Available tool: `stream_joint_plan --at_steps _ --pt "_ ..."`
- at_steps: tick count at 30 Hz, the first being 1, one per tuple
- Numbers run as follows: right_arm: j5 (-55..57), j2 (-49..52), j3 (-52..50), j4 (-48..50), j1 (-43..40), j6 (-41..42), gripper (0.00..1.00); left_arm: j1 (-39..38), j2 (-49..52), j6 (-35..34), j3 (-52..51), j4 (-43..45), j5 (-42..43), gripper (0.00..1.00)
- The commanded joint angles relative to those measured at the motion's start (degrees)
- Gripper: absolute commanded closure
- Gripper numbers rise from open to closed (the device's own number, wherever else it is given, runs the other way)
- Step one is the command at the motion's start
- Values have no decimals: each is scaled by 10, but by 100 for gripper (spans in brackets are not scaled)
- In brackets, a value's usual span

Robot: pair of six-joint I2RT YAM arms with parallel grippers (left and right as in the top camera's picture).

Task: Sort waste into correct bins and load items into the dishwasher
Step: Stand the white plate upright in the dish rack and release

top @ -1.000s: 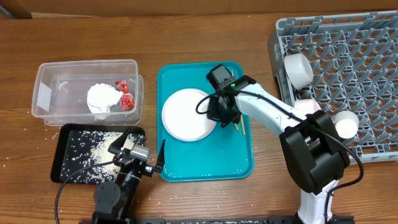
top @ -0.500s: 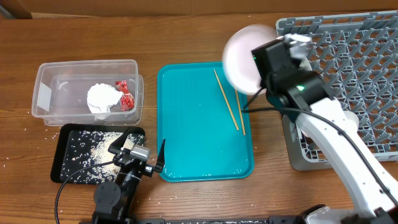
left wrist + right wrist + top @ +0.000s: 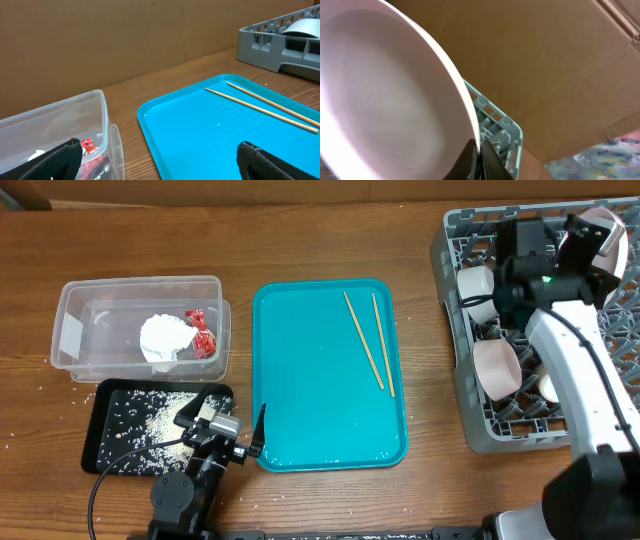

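The grey rack's far wires stand below the robot's right gripper, so it needs to move down, set the white plate on edge among them and let go of the plate's rim.
My right gripper (image 3: 572, 242) is shut on the rim of the round white plate (image 3: 604, 230) and holds it on edge over the far part of the grey dish rack (image 3: 478, 438). The right wrist view shows the fingers (image 3: 479, 155) pinching the plate (image 3: 385, 100). Three cups, two white and one pink (image 3: 497, 370) (image 3: 480, 290), sit in the rack. Two chopsticks (image 3: 365, 340) lie on the teal tray (image 3: 320, 430). The clear tub (image 3: 80, 305) holds the tissue wad (image 3: 165, 338) and red wrapper (image 3: 200, 332). My left gripper (image 3: 225, 423) is open and empty by the black tray (image 3: 100, 430) with rice (image 3: 165, 415).
The left wrist view shows the open left gripper (image 3: 160, 160) over the teal tray's near edge (image 3: 165, 130), the tub (image 3: 100, 120) to its left, the chopsticks (image 3: 260, 107) and the rack (image 3: 265, 45) far right. Loose rice grains lie on the table round the black tray.
My right gripper lifted the plate off the teal tray and carried it right, up over the rack. The chopsticks now lie uncovered. The left arm has not moved.
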Motion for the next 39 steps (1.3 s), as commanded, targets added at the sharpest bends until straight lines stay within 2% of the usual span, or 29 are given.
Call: stream_joint_plan --at_steps 1,8,13,18,19,22,23,25,28,29,31,34,37,38,39 --pt "-19 25 5 4 -4 -22 96 4 -6 5 -3 0 -2 0" --pt "-46 48 4 2 5 -35 96 4 -6 5 -3 0 -2 0" --pt "-118 48 4 24 6 -155 96 4 -6 5 -3 0 -2 0" --pt "-131 48 4 23 26 -183 95 4 -6 5 -3 0 -2 0" --pt "-131 48 4 23 36 -185 88 4 -6 5 -3 0 -2 0" --pt "-131 48 4 6 73 -185 82 4 -6 5 -3 0 -2 0" --pt "-129 48 4 -1 86 -184 76 4 -6 5 -3 0 -2 0" --pt "-129 48 5 -23 127 -179 58 4 -6 5 -3 0 -2 0" --pt "-131 44 5 -51 183 -152 55 4 -6 5 -3 0 -2 0" --pt "-132 42 6 -60 200 -123 50 4 -6 5 -3 0 -2 0" --pt "-137 34 6 -70 209 -54 49 4 -6 5 -3 0 -2 0" --pt "-218 9 17 -63 175 -27 48 4 -6 5 -3 0 -2 0" --pt "-356 -14 64 -66 89 -30 45 4 -6 5 -3 0 -2 0" --pt "-427 -19 88 -70 43 -32 52 4 -6 5 -3 0 -2 0" --pt "-484 -21 104 -72 7 -32 64 4 -6 5 -3 0 -2 0"
